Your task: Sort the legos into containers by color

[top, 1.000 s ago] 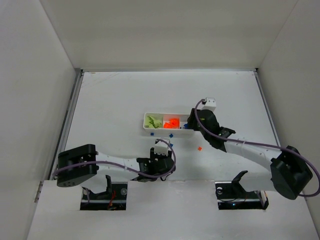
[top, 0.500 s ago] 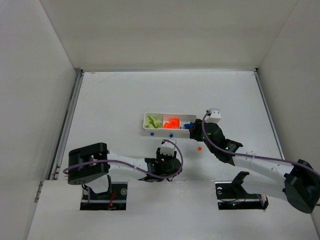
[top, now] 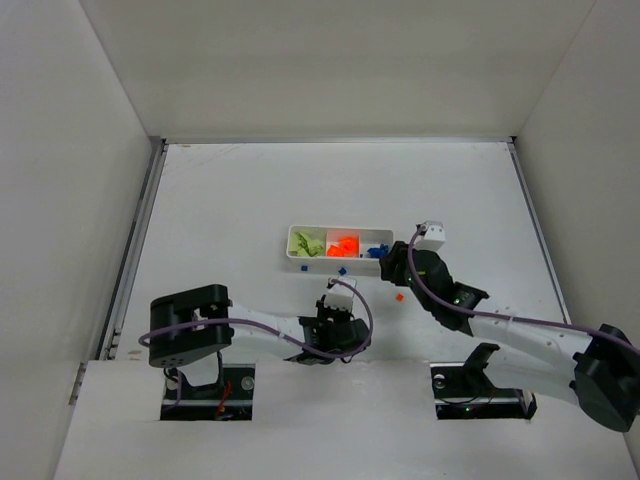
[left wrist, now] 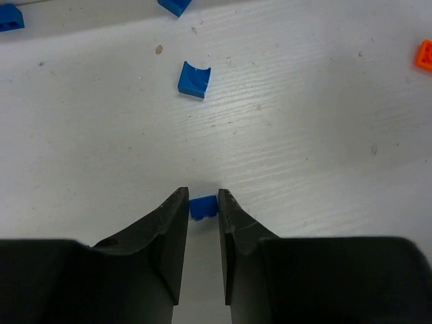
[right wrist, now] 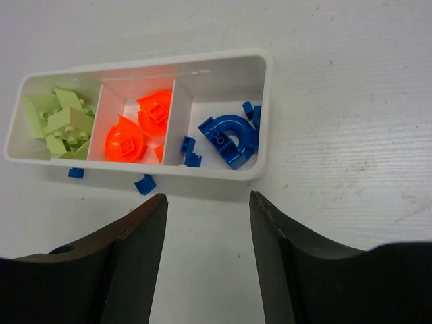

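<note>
I will lift my left gripper outward and release the tiny blue lego over the container of blue legos, as that container lies outward and to its right in the top view.
My left gripper (left wrist: 202,200) is low over the table with its fingertips shut on a tiny blue lego (left wrist: 202,207). A curved blue lego (left wrist: 194,79) lies just beyond it, and an orange lego (left wrist: 424,55) lies far right. The white tray of containers (right wrist: 223,173) holds lime green legos (right wrist: 59,121) on the left, orange legos (right wrist: 138,125) in the middle and blue legos (right wrist: 228,135) on the right. My right gripper (right wrist: 208,200) hovers open and empty just in front of the tray's right end.
Two loose blue legos (right wrist: 76,173) (right wrist: 144,183) lie against the tray's near wall. In the top view the tray (top: 335,257) sits mid-table, with a lone orange lego (top: 398,296) between the arms. White walls enclose the table.
The left gripper has shifted slightly right and its jaws have closed in on the blue lego. The right gripper has drawn back from over the tray's right end toward the near side.
</note>
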You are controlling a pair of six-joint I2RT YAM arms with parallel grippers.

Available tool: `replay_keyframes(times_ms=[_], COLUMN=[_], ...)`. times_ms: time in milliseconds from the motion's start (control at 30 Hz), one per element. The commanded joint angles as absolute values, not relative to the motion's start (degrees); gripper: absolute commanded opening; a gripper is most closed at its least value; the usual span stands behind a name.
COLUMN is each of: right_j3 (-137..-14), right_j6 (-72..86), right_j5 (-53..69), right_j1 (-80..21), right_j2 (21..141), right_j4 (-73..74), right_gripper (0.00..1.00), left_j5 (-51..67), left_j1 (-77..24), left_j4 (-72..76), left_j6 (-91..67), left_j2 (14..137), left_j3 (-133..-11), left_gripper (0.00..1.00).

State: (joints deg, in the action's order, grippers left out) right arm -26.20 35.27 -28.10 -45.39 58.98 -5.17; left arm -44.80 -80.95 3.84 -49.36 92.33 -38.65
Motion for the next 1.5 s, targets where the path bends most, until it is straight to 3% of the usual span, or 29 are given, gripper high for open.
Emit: replay_keyframes(times_ms=[0,267,500,933,1267,1467], right_j3=[-26.02,-24.09,-20.66,-17.67,-17.05,-16.88], right_j6=[36.39,37.79,43.41,45.97,45.97,45.97], right_j5=[-29.62,-32.69,-36.65,-34.89,-34.80,-34.80], right_j1=[-46.62,-46.71,-41.10,-36.87,-36.87,-36.87], right_j2=[59.06,52.04,42.37,38.14,38.23,38.23], right_j4=[-7.65,-6.07,-0.10,0.62,-0.53,-0.53], right_gripper=[0.57,0.57,0.57,0.56,0.56,0.56], left_j5=[-45.18,-44.91,-40.17,-26.64,-27.86,-32.43], left_j1=[-81.43,-81.87,-74.93,-59.99,-59.98,-67.43], left_j4=[0.97,0.62,2.90,7.12,7.12,11.33], left_j6=[-49.75,-48.52,-39.48,-30.06,-26.72,-25.84], left_j2=[93.52,86.76,81.56,100.27,103.89,96.95], left_j3=[-39.38,-39.46,-46.22,-67.75,-71.90,-62.69], left_gripper=[0.18,0.14,0.14,0.16,0.40,0.40])
